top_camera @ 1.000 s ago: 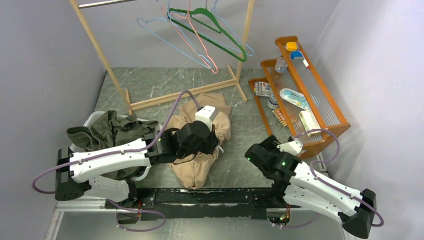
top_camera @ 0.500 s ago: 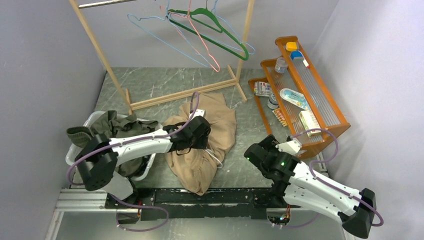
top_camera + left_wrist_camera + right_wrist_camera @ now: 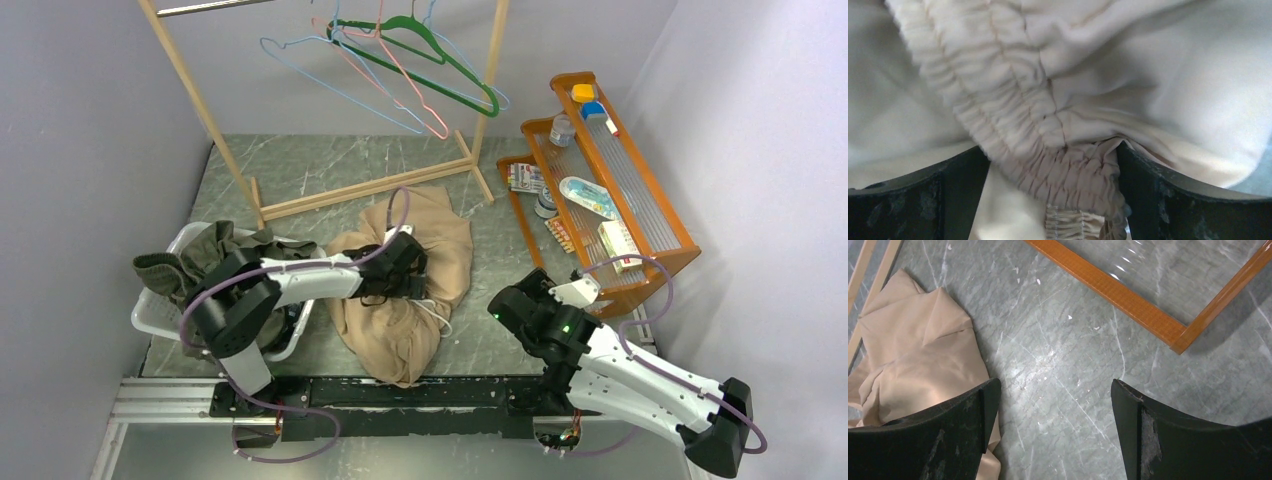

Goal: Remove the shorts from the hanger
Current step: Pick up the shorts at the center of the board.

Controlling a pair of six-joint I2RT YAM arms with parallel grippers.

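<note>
The gathered elastic waistband lies between the spread fingers of my left gripper, so next my left gripper should stay low on the beige shorts (image 3: 398, 335) and close its fingers around the waistband.
Beige shorts (image 3: 398, 335) lie heaped on the table in front of the rack. My left gripper (image 3: 402, 268) rests low on the heap, open. In the left wrist view the gathered elastic waistband (image 3: 1048, 120) bulges loosely between the spread jaws of my left gripper (image 3: 1052, 150). Olive green shorts (image 3: 215, 255) lie in the white bin (image 3: 150, 320) at the left. Several hangers (image 3: 420, 70) hang bare on the wooden rack. My right gripper (image 3: 505, 300) is open over bare table to the right of the heap. In its own view my right gripper (image 3: 1053, 390) holds nothing, and an edge of the beige shorts (image 3: 918, 355) lies beside the left finger.
The rack's wooden base bar (image 3: 370, 190) crosses the table behind the heap. An orange tiered shelf (image 3: 600, 190) with small items stands at the right, its frame (image 3: 1118, 295) close in front of my right gripper. Grey walls close in on both sides.
My left gripper has opened and let go of the beige shorts, sinking onto the heap as its arm swung in. The hangers swing slightly. The right arm has not moved.
</note>
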